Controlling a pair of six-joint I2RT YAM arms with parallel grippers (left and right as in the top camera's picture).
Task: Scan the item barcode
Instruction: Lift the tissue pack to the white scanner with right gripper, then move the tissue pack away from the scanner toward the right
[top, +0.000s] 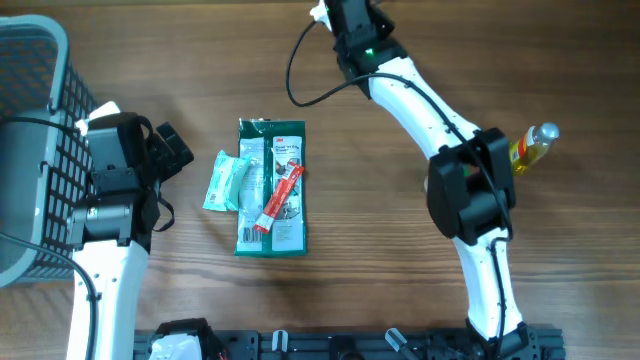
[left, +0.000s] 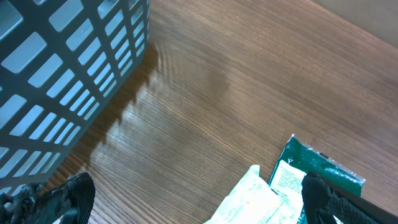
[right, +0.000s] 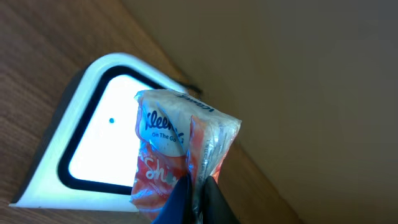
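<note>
My right gripper brings the tissue pack (right: 171, 146) back next, lowers it onto the bare wood clear of the pile and releases it there.
My right gripper (right: 198, 194) is shut on the edge of a red and clear Kleenex tissue pack (right: 171, 146). It holds the pack upright in front of a white scanner (right: 73, 118) with a bright lit window. From overhead, that gripper (top: 338, 14) is at the table's far edge. My left gripper (top: 172, 150) is open and holds nothing, just left of a pile of items. In the left wrist view its jaws (left: 199, 205) stand wide over bare wood, with a pale mint packet (left: 249, 199) near the right finger.
The pile holds a green packet (top: 272, 215), a red stick pack (top: 280, 198) on top of it and the mint packet (top: 228, 180). A grey slotted basket (top: 30, 150) stands at the left edge. A yellow bottle (top: 532, 145) lies at the right. A black cable (top: 300, 80) loops near the right arm.
</note>
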